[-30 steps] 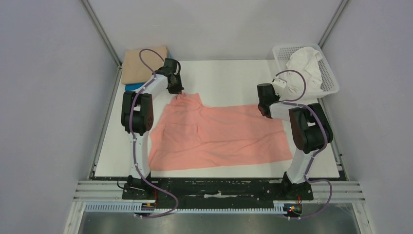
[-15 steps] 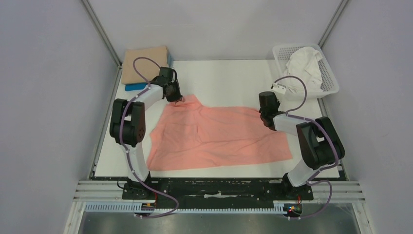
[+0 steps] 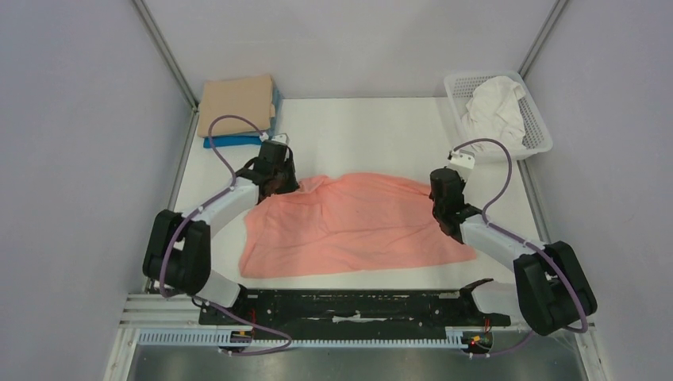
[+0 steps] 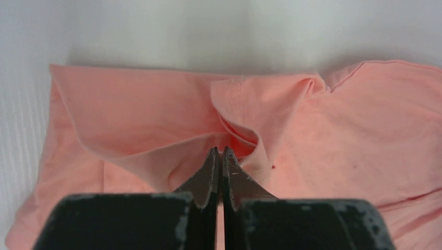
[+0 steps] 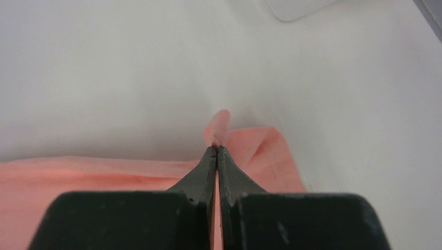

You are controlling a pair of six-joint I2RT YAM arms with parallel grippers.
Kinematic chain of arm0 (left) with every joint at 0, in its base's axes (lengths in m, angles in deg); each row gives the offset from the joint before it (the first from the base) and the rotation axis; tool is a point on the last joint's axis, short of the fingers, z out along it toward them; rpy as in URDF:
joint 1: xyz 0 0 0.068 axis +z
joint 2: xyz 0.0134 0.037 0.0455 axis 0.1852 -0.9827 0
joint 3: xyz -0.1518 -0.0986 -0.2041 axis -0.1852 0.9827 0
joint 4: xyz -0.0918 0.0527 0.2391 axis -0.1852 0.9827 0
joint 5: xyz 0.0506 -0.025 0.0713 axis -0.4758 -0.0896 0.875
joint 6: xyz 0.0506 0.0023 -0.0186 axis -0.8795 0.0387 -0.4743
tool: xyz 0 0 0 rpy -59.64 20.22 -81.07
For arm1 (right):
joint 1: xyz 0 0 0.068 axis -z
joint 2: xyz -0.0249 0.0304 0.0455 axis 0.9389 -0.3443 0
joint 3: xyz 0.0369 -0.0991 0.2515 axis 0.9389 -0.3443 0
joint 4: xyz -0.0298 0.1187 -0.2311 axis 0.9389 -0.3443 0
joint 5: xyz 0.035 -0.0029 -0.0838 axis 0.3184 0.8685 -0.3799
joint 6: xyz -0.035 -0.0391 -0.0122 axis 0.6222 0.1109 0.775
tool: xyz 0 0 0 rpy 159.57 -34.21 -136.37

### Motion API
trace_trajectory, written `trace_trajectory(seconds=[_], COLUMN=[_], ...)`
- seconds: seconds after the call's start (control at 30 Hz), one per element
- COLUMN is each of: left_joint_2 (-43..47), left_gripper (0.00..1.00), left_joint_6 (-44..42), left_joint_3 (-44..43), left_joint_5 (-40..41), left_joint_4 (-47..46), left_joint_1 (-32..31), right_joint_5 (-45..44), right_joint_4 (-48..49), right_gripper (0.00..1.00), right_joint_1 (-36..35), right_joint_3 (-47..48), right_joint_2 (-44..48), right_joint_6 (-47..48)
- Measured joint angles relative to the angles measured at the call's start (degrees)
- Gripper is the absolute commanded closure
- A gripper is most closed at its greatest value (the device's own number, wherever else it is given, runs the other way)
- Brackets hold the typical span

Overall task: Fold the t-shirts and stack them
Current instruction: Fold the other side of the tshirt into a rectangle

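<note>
Next, my left gripper draws back over the shirt toward the shirt's near edge (image 3: 304,267) and releases the pinched fold, since the shirt's near half lies flat and uncovered.
The salmon-pink t-shirt (image 3: 357,226) lies on the white table, its far edge folded towards the near side. My left gripper (image 3: 275,184) is shut on the shirt's far left edge; in the left wrist view the gripper (image 4: 219,152) pinches a fold of pink cloth (image 4: 156,120). My right gripper (image 3: 446,213) is shut on the shirt's far right edge; in the right wrist view the gripper (image 5: 216,149) holds a small pink tuft (image 5: 218,127). A tan t-shirt (image 3: 236,105) lies folded on a blue t-shirt (image 3: 230,140) at the far left. A white t-shirt (image 3: 494,107) sits crumpled in the basket.
The white lattice basket (image 3: 536,119) stands at the far right corner. The table's metal rail (image 3: 357,305) runs along the near edge. Grey walls enclose the table on three sides.
Both grippers have moved towards the near edge, pulling the pink shirt's far edge with them. The shirt now lies shorter front to back, with its far part doubled over.
</note>
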Motion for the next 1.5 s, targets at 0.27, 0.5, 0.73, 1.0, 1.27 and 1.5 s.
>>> trace_trajectory(seconds=[0.27, 0.5, 0.73, 1.0, 1.27, 1.5], left_joint_2=[16.6, 27.0, 36.4, 40.7, 43.9, 42.5], left_gripper=[0.98, 0.98, 0.98, 0.98, 0.92, 0.35], left_joint_6=[4.2, 9.1, 13.0, 16.9, 19.6, 22.6], left_joint_3=[10.8, 16.1, 19.6, 23.5, 27.3, 32.5], left_joint_5=[7.2, 13.4, 16.3, 15.1, 11.2, 2.9], left_joint_4=[0.9, 5.7, 11.3, 14.4, 15.3, 15.6], left_joint_1=[-6.7, -12.6, -15.7, -18.5, -19.8, -22.3], right_joint_5=[-0.9, -3.2, -4.3, -3.7, -1.6, -3.3], right_joint_4=[-1.9, -3.9, -5.1, -4.5, -4.4, -8.9], right_gripper=[1.0, 1.0, 1.0, 1.0, 0.97, 0.47], right_joint_1=[-0.3, -0.4, -0.1, 0.5, 0.5, 0.5], right_joint_3=[-3.0, -3.2, -3.2, -3.2, -3.2, -4.1], right_joint_2=[6.2, 8.0, 8.0, 7.8, 7.7, 7.8], right_joint_6=[2.6, 3.7, 5.2, 8.3, 9.4, 6.0])
